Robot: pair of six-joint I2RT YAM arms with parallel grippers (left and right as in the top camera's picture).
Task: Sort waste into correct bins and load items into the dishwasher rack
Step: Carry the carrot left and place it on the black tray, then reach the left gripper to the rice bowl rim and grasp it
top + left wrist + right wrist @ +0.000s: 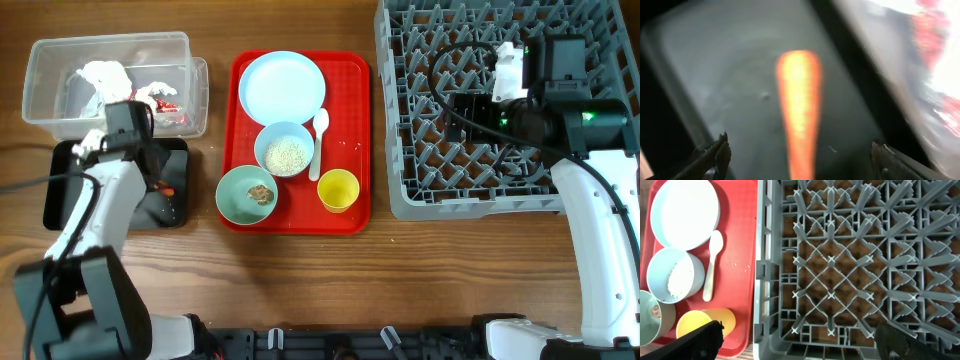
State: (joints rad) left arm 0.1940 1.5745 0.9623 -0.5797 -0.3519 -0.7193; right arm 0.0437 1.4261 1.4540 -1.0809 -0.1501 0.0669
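The left gripper needs to rise, move across and come down onto the rice bowl's spoon-side rim [310, 158], as that rim lies to the gripper's right in the overhead view.
My left gripper [158, 172] hangs open over the black tray [178, 212]. The orange carrot [799, 110] lies loose on the tray floor between its spread fingers [715, 156], touched by neither. The white-and-red wrapper [105, 78] sits in the clear tub [45, 60]. On the red tray [355, 70] are the plate [283, 85], a bowl [272, 140] of rice [288, 156], a bowl [235, 200] with a brown lump [262, 193], the spoon [320, 140] and the yellow cup [338, 190]. My right gripper [462, 104] is open and empty above the grey rack [420, 190].
The rack's left wall [762, 280] stands close beside the red tray's right edge. The clear tub touches the black tray's far side. Bare wooden table [300, 280] runs along the front.
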